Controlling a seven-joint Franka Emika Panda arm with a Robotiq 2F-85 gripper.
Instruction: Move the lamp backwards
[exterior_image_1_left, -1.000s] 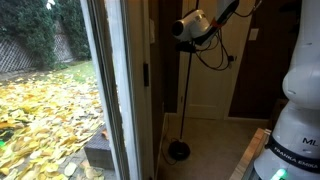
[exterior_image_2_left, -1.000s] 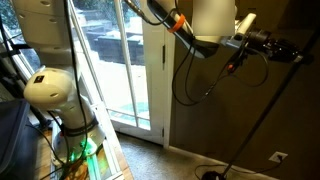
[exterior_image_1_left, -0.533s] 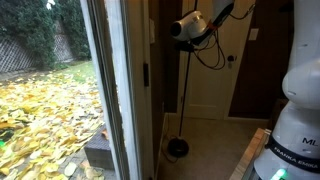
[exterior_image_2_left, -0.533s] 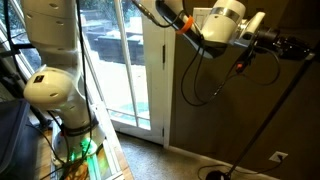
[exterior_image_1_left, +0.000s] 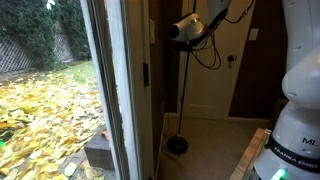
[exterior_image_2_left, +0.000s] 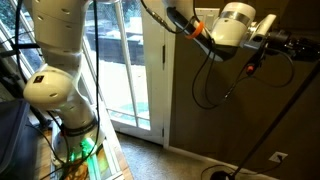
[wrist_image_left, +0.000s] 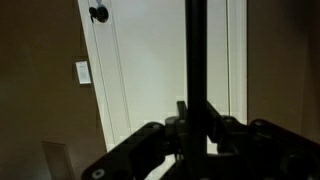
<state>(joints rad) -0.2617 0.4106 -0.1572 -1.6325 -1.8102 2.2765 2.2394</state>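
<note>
My gripper will take the lamp outward by its pole, onto the floor beyond its round base (exterior_image_1_left: 176, 146), and let it go there, because that floor is clear.
The lamp is a thin dark pole (exterior_image_1_left: 183, 95) on a small round dark base (exterior_image_1_left: 176, 146) on the floor by the glass door. In an exterior view the pole (exterior_image_2_left: 287, 125) leans and its base (exterior_image_2_left: 219, 173) sits at the bottom edge. My gripper (exterior_image_1_left: 185, 30) holds the pole near its top; it also shows in an exterior view (exterior_image_2_left: 283, 44). In the wrist view the pole (wrist_image_left: 195, 60) runs straight up between the dark fingers (wrist_image_left: 195, 128), which are shut on it.
A sliding glass door (exterior_image_1_left: 110, 90) stands beside the lamp. A white panelled door (wrist_image_left: 150, 70) with a dark knob (wrist_image_left: 98, 13) is behind it. Black cables (exterior_image_2_left: 215, 75) hang from my wrist. The robot base (exterior_image_1_left: 295, 120) stands close by.
The arm and the lamp's top have shifted steadily, to the right in one exterior view. The base has slid slightly along the floor. The grip is unchanged.
</note>
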